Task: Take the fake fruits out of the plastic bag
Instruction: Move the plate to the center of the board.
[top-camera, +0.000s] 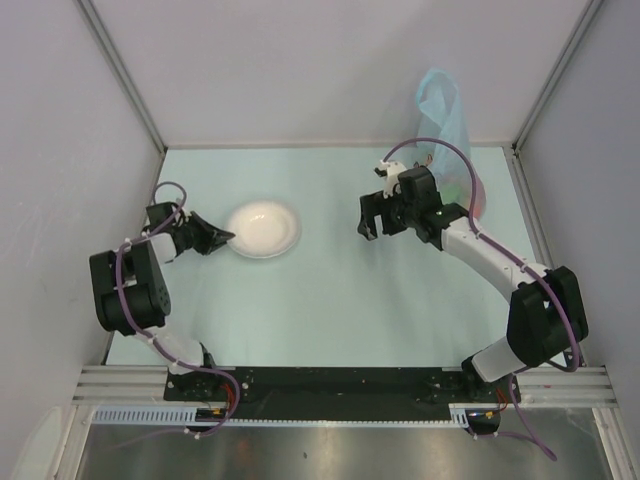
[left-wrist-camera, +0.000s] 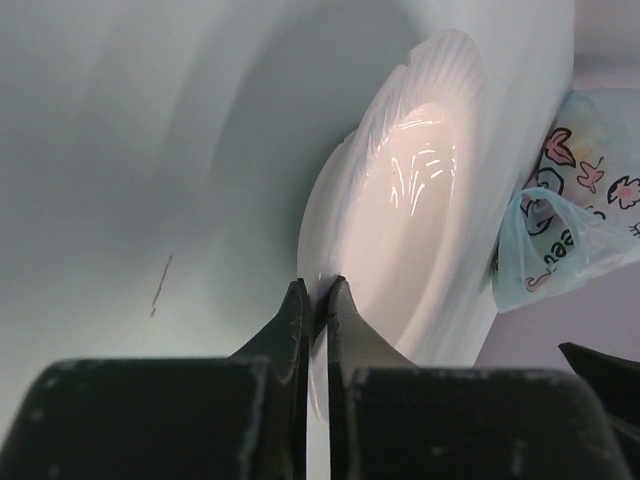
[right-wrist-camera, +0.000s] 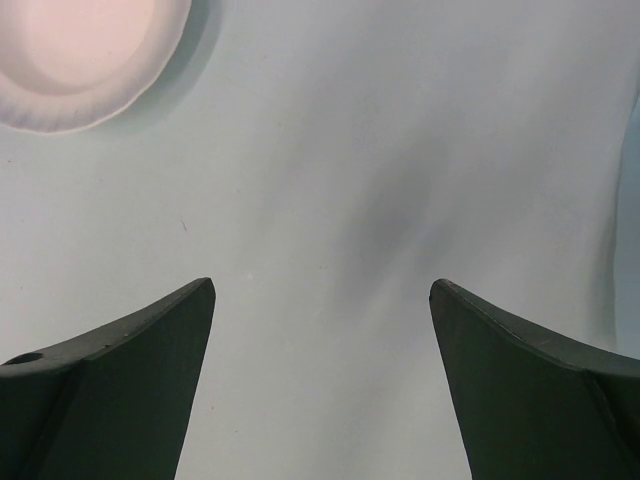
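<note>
My left gripper is to bring the white plate back and to the right in the top view next, over the table's empty near middle (top-camera: 316, 299).
The light-blue plastic bag (top-camera: 443, 115) stands at the back right of the table, its lower part behind my right arm. Red and green patches (top-camera: 472, 192) show at its base; no fruit shows plainly. The bag's printed side also shows in the left wrist view (left-wrist-camera: 565, 235). My right gripper (top-camera: 372, 222) is open and empty over bare table, left of the bag; its jaws stand wide apart in the right wrist view (right-wrist-camera: 322, 290). My left gripper (top-camera: 226, 238) is shut on the left rim of a white plate (top-camera: 264, 228), with the rim pinched between the fingertips (left-wrist-camera: 315, 288).
The white plate (left-wrist-camera: 420, 200) lies left of centre and shows in the top left corner of the right wrist view (right-wrist-camera: 80, 50). Grey walls close the table on the left, back and right. A sliver of the bag (right-wrist-camera: 633, 200) is at that view's right edge.
</note>
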